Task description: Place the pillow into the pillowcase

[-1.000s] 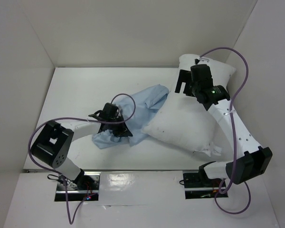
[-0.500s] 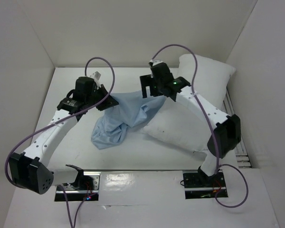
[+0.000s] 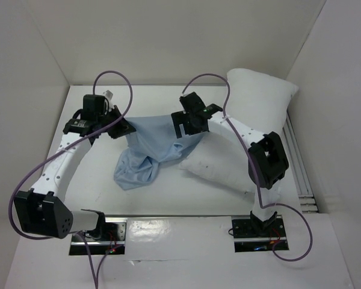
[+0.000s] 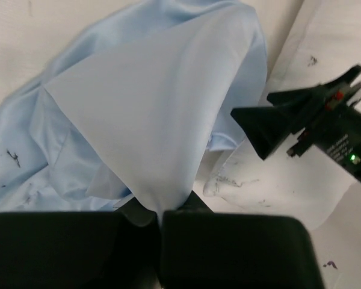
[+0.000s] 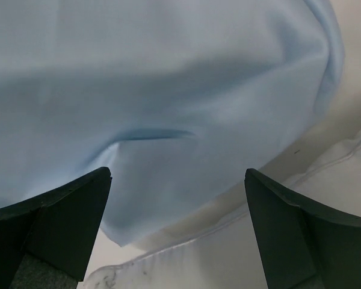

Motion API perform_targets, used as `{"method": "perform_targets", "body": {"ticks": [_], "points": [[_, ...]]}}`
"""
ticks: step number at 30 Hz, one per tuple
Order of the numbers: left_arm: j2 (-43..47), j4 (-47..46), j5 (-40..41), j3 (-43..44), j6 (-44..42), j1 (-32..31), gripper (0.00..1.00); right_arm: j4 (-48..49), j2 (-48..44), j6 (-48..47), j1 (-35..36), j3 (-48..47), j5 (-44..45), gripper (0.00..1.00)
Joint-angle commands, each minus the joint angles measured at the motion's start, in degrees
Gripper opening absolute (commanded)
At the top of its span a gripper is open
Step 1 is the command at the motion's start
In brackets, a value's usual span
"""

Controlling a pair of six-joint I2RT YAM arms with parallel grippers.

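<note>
The pillowcase (image 3: 147, 150) lies bunched, so my left gripper should lift high, then bring the pillowcase's edge over bare tabletop to the left in the top view and let go while still well above the table.
The light blue pillowcase (image 3: 147, 150) lies bunched at the table's middle, one edge pulled up and stretched to the left. My left gripper (image 3: 124, 128) is shut on that raised edge; in the left wrist view the cloth (image 4: 150, 114) fans out from between my closed jaws (image 4: 159, 212). The white pillow (image 3: 246, 141) lies at the right, its near-left corner beside the pillowcase. My right gripper (image 3: 186, 127) is wide open and empty, hovering over the pillowcase's right edge where it meets the pillow. The right wrist view shows the cloth (image 5: 156, 90) above the pillow (image 5: 277, 241), between the spread fingers (image 5: 72, 211).
White enclosure walls (image 3: 42, 66) stand close on the left, back and right. Purple cables (image 3: 114, 81) loop over both arms. The right gripper shows in the left wrist view (image 4: 301, 120), near the lifted cloth. Bare tabletop (image 3: 84, 180) lies at the near left.
My left gripper took hold of the pillowcase and pulled its edge up and to the far left. My right arm swung left from over the pillow to the pillowcase's right edge.
</note>
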State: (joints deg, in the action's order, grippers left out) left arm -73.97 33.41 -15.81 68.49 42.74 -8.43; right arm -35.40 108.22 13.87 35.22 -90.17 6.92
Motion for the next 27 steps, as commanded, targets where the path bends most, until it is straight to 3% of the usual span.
{"method": "perform_targets", "body": {"ticks": [1,4,9,12,13,14,15,20,27], "points": [[-1.17,-0.01,-2.46,2.44,-2.48,2.71,0.0,2.27,-2.85,1.15,0.2,1.49,-2.87,0.99],[-1.7,-0.54,-3.69,3.05,-2.49,3.24,0.0,0.94,-1.44,2.91,0.2,2.89,-3.84,0.99],[-2.23,-1.15,-4.84,3.05,-2.49,3.24,0.0,11.66,-2.05,7.66,-0.33,10.18,-15.08,0.96],[-2.23,-1.15,-4.84,3.67,-2.49,3.77,0.0,12.28,0.58,8.71,-0.33,7.57,-16.59,0.79],[-2.23,-1.15,-4.84,4.45,-2.49,3.77,0.0,12.28,0.58,9.42,0.28,6.86,-16.59,0.39],[-2.23,-1.15,-4.84,4.46,-2.49,3.77,0.0,12.28,0.06,9.42,0.29,6.15,-15.54,0.16],[-2.23,-1.15,-4.84,5.5,-2.49,4.29,0.0,12.28,-0.9,9.94,0.29,4.76,-14.23,0.0],[-1.18,2.36,-6.23,13.23,-4.06,6.31,0.0,10.26,-10.91,6.62,-1.9,-1.05,-5.43,0.0],[2.51,7.37,-10.55,37.9,-6.0,8.34,0.0,10.69,-28.83,0.47,-8.5,-12.12,-5.06,0.0]]}}
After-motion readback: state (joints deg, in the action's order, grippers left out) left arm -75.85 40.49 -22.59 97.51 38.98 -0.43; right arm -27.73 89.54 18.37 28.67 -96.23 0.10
